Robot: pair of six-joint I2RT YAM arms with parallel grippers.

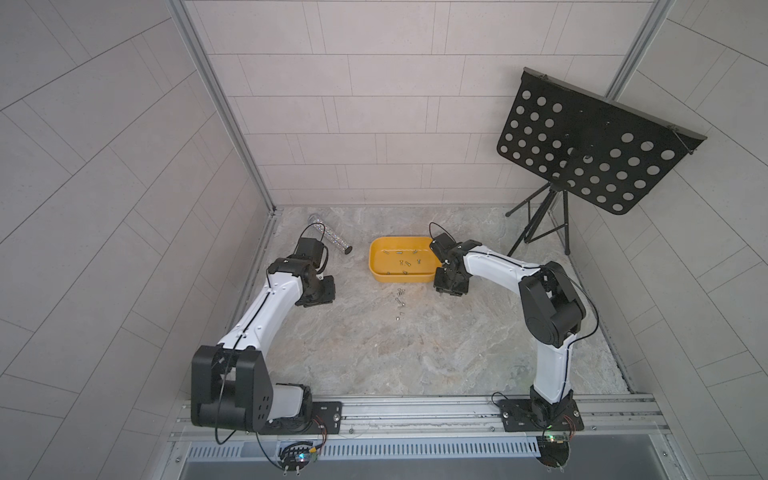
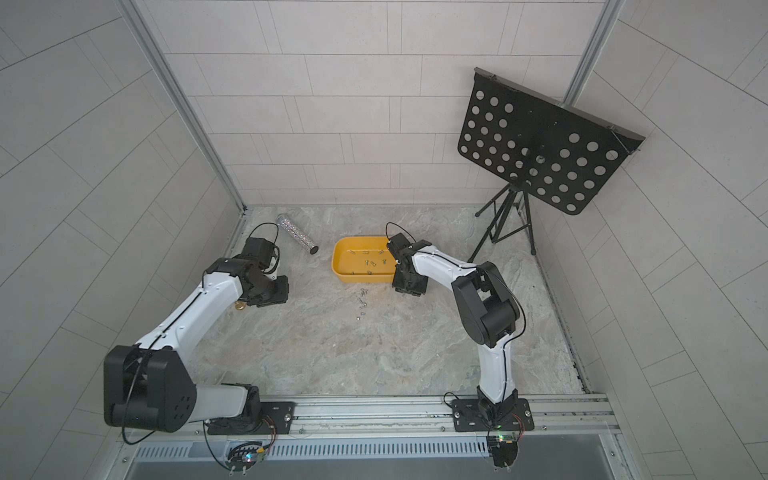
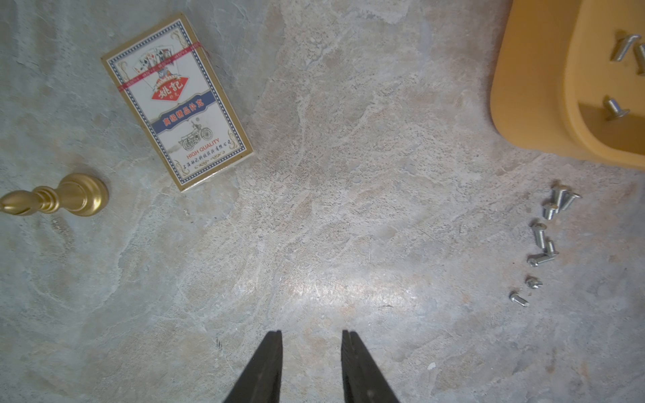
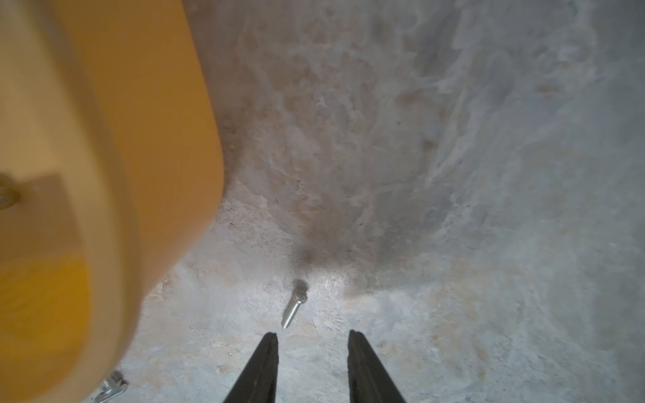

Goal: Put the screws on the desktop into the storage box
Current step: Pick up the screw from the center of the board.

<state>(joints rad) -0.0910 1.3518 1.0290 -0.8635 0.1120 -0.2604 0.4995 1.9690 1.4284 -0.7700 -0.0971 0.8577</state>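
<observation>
The screw is below the gap of my open right gripper but nearer the finger on the box's side, so the gripper will next move down and a little toward the box, onto the lone screw's head end [image 4: 299,296].
The yellow storage box [image 1: 399,277] [image 2: 361,277] sits mid-desktop [image 1: 374,353] with several screws [image 1: 405,262] inside. In front of it several more screws [image 1: 400,300] [image 2: 362,302] [image 3: 544,240] lie loose in a short line. My right gripper [image 4: 313,335] hangs open and empty by the box's right front corner [image 4: 195,146]. One screw [image 4: 294,308] lies just beyond its left fingertip, another [image 4: 111,385] by the box wall. My left gripper [image 3: 311,333] stands open over bare marble, left of the box, nothing between its fingers.
A glittery silver tube [image 1: 330,239] lies at the back left. A playing-card box [image 3: 178,101] and a brass piece [image 3: 56,199] lie near my left gripper. A black perforated music stand [image 1: 590,145] on a tripod stands at the back right corner.
</observation>
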